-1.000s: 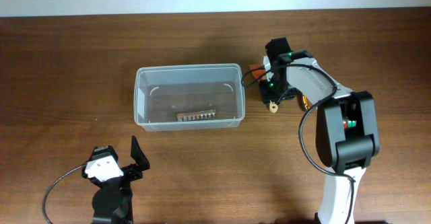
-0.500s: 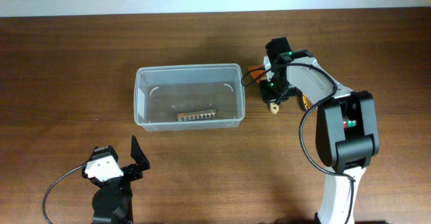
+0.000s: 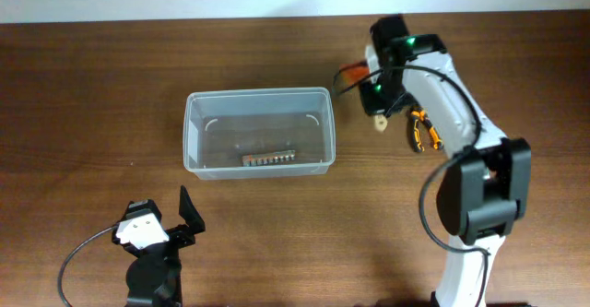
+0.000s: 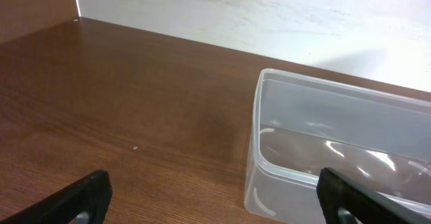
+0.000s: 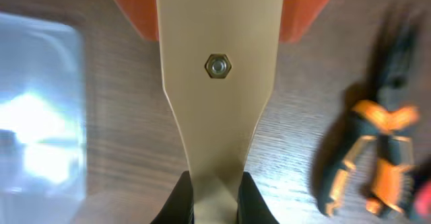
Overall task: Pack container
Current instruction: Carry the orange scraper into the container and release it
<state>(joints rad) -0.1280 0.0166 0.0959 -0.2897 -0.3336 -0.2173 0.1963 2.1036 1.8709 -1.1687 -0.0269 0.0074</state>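
I will next move my right gripper up and to the left in the overhead view to clear the side of the bin, then down to let go above the bare bottom of the bin.
The container (image 3: 258, 132) is a clear plastic bin at the table's middle, with a strip of metal bits (image 3: 267, 159) lying inside near its front wall. My right gripper (image 3: 376, 102) is just right of the bin's back right corner, shut on a scraper-like tool (image 3: 350, 71) with a beige handle and an orange head. In the right wrist view the fingers (image 5: 215, 200) pinch the narrow end of the handle (image 5: 217, 103), and the bin (image 5: 40, 116) is at the left. My left gripper (image 3: 161, 226) is open and empty in front of the bin; the left wrist view shows its fingers (image 4: 215, 204) wide apart, facing the bin (image 4: 337, 150).
Orange and black pliers (image 3: 424, 130) lie on the table right of the bin, under the right arm; they also show in the right wrist view (image 5: 377, 157). A white wall runs along the table's back edge (image 4: 269, 15).
My right gripper has moved toward the back of the table with the tool in it, and the pliers that the arm covered now show. The left arm has not moved.
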